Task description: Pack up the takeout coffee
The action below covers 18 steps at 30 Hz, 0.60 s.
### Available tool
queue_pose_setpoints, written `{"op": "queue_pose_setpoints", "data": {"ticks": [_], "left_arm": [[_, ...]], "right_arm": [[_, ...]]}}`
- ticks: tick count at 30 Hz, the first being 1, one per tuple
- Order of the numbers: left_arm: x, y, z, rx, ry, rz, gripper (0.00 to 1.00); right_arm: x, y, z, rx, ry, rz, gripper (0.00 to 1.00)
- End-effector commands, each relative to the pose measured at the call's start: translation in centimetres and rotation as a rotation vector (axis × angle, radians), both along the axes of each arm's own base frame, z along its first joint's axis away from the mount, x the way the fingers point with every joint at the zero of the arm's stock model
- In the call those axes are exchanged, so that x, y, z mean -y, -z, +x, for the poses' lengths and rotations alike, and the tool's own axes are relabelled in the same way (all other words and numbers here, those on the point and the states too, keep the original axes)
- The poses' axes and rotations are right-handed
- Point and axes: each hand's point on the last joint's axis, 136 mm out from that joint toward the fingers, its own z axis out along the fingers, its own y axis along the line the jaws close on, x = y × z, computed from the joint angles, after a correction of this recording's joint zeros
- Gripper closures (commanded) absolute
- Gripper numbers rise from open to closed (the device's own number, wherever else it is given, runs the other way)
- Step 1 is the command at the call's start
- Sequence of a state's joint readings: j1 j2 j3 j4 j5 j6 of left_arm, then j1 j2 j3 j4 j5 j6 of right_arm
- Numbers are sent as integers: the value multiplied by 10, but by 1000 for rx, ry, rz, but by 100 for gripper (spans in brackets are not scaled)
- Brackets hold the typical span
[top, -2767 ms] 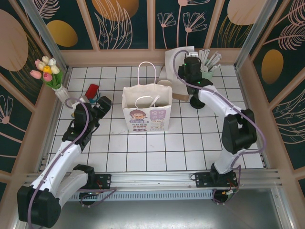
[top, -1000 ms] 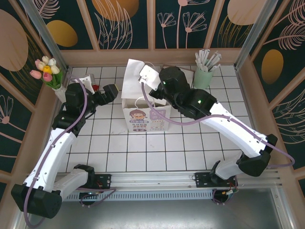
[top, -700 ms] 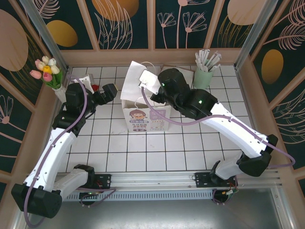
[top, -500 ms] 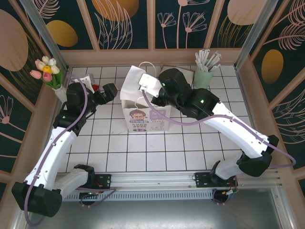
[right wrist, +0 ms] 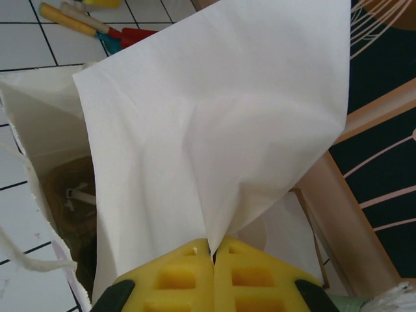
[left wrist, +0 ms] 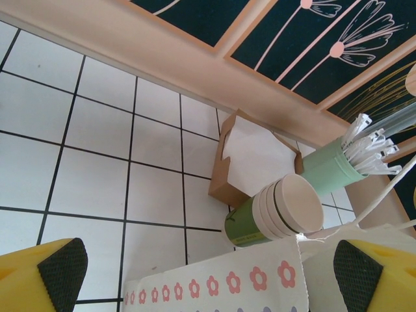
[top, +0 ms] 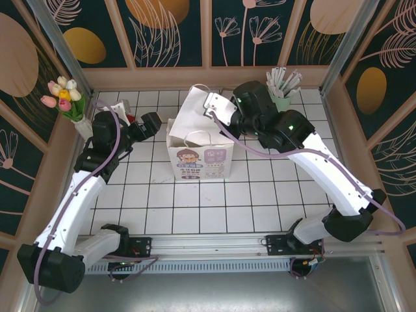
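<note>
The right gripper brings the overhanging napkin back next, lowers it inside the bag's opening and releases it, since that opening lies below and back from the gripper.
A white paper bag stands open mid-table. My right gripper is shut on a white napkin and holds it over the bag's back edge. From the right wrist, the pads pinch the napkin above the bag's mouth. Something brown lies at the bag's bottom; I cannot tell what it is. A stack of green cups with cream rims stands behind the bag's flowered edge. My left gripper is open beside the bag's left side, holding nothing.
A brown napkin box sits against the back wall beside the mint pot of wrapped straws. A tulip vase stands at the back left. Red-tipped utensils lie left of the bag. Wooden walls ring the tiles.
My right arm has swung to the left and up with the napkin, which now hangs higher over the bag's rear. The left arm has barely moved.
</note>
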<state>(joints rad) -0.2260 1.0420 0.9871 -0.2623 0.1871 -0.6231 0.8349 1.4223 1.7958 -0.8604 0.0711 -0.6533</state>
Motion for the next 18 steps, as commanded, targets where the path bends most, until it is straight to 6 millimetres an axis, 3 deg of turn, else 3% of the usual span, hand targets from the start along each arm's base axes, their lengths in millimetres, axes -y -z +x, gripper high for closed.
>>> {"op": "queue_pose_setpoints", "data": {"ticks": [1, 4, 9, 18], "left_arm": [[5, -9, 4, 25, 19, -32, 2], [7, -10, 5, 23, 23, -42, 2], [13, -8, 5, 14, 47, -76, 1], [19, -2, 4, -12, 74, -104, 1]], "right_arm": [[7, -24, -21, 1, -91, 59, 100], [-1, -14, -26, -49, -147, 62, 100], [-8, 23, -21, -136, -172, -31, 100], [-18, 42, -20, -250, -219, -62, 100]]}}
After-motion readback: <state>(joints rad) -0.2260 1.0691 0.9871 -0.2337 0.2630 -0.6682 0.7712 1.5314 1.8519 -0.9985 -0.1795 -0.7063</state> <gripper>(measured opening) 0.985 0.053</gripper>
